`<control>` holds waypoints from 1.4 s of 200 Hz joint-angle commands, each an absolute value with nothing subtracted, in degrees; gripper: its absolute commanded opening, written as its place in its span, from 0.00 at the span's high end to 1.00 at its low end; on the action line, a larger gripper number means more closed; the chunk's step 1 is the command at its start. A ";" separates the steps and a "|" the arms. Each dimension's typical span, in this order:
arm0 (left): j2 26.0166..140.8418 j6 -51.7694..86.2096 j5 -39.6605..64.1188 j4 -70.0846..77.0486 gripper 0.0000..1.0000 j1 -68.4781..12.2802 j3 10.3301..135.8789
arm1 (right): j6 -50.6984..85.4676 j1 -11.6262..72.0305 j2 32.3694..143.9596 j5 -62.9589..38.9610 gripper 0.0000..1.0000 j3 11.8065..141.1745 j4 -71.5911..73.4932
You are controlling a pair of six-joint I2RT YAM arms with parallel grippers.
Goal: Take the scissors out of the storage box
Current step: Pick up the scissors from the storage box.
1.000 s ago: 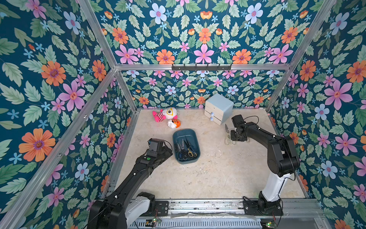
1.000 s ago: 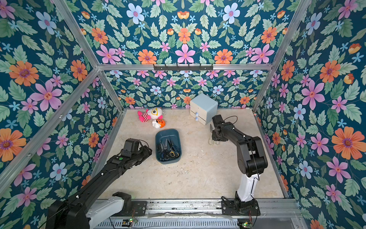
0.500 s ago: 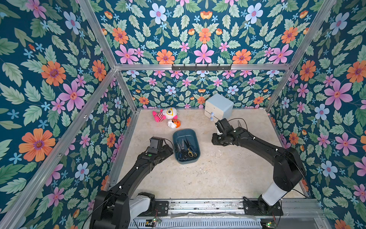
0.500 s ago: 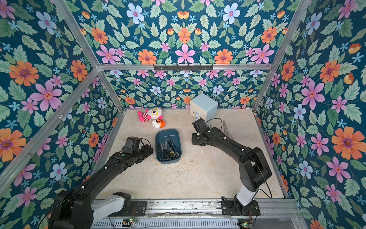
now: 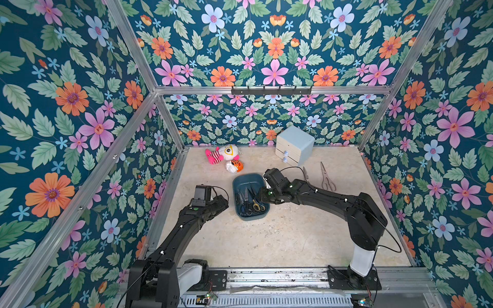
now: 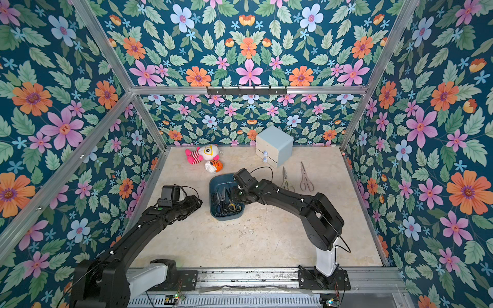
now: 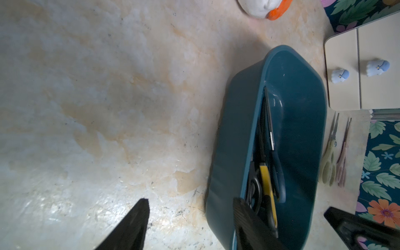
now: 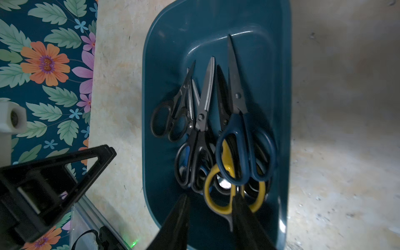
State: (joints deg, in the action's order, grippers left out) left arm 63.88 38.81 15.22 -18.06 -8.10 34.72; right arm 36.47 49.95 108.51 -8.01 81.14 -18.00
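Observation:
The loop's rim lies below, on top of the pile, so next I should lower my right gripper into the box and close it on the blue loop's rim (image 8: 218,151) beside the black handles.
The dark teal storage box (image 5: 248,180) (image 6: 224,181) sits mid-table with several scissors (image 5: 250,204) (image 6: 226,204) piled at its near end. Blue handles (image 8: 244,138) lie on top, over a yellow-handled pair (image 8: 218,199) and black ones (image 8: 168,123). My right gripper (image 5: 262,196) (image 8: 211,195) hovers open just above the yellow loops, holding nothing. My left gripper (image 5: 225,200) (image 7: 190,200) is open just left of the box, over the table (image 7: 233,134). A cream pair (image 6: 285,180) and a pale pink pair (image 6: 305,178) lie on the table to the right.
A pale blue drawer cube (image 5: 294,144) stands at the back, right of the box. A pink and white plush (image 5: 224,154) and a small orange and white toy (image 5: 234,166) lie behind the box. Floral walls enclose three sides.
My right arm has swung left from the loose scissors on the table to above the box's near end. The left gripper has opened a little and stayed beside the box.

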 commanded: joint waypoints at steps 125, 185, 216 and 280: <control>60.15 34.90 16.12 -22.08 0.33 -7.01 33.26 | 32.52 51.33 122.64 -3.30 0.66 95.62 -29.40; 59.82 34.19 15.82 -22.68 0.33 -6.77 33.72 | 33.31 51.77 123.07 -4.04 0.79 95.63 -29.07; 59.54 33.84 15.60 -23.03 0.33 -6.65 33.64 | 33.83 51.81 122.83 -4.31 0.87 95.63 -28.77; 59.49 33.00 15.87 -23.20 0.33 -6.36 33.97 | 34.90 51.86 120.70 -6.30 1.00 95.98 -27.18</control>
State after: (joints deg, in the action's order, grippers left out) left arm 59.40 34.17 16.14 -22.83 -6.52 33.36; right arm 33.82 51.70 122.39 -5.13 95.50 -28.51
